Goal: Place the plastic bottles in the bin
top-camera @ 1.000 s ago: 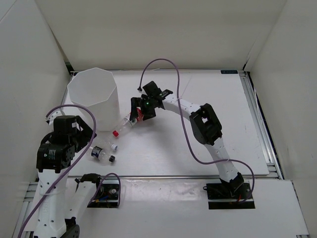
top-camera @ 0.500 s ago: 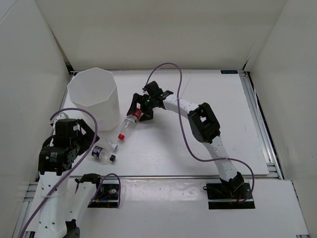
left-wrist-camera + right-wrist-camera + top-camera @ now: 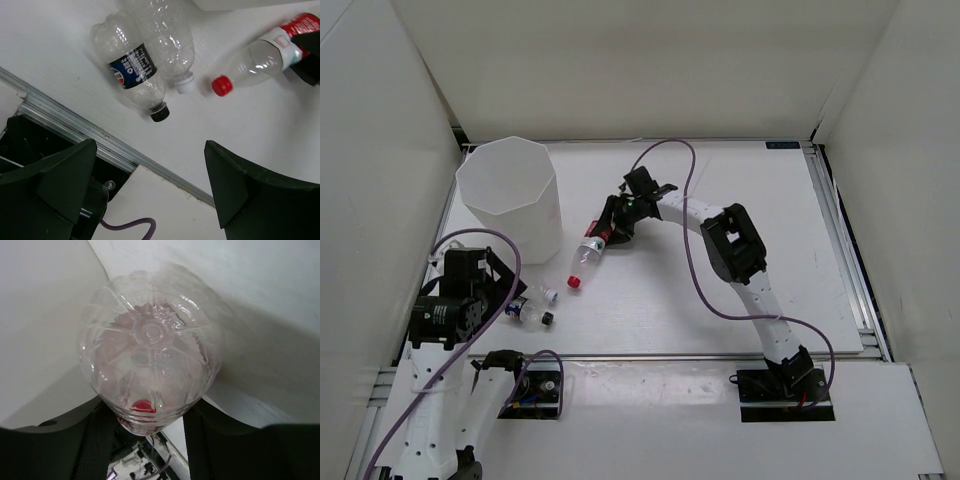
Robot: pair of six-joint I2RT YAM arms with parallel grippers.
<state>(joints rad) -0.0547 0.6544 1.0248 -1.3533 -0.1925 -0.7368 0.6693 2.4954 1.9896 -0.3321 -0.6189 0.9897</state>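
Note:
I will next lift the red-labelled bottle over the bin's rim with my right gripper and release it, as the bin's opening is higher and to the gripper's left in the top view.
The bin stands at the back left. My right gripper is shut on the base end of a red-labelled plastic bottle. Its red cap points toward the near edge, just right of the bin. Two more plastic bottles lie side by side near the front left: one with a blue label and black cap, and one with a white cap. My left gripper hangs open above and just short of them, holding nothing.
A metal rail marks the table's near edge under my left gripper. A purple cable loops over the right arm. White walls close in the table at the back and on both sides.
My right gripper has shut on the red-labelled bottle and drawn it a little right, away from the bin, its cap swinging toward the near edge. The left arm has shifted toward the near edge.

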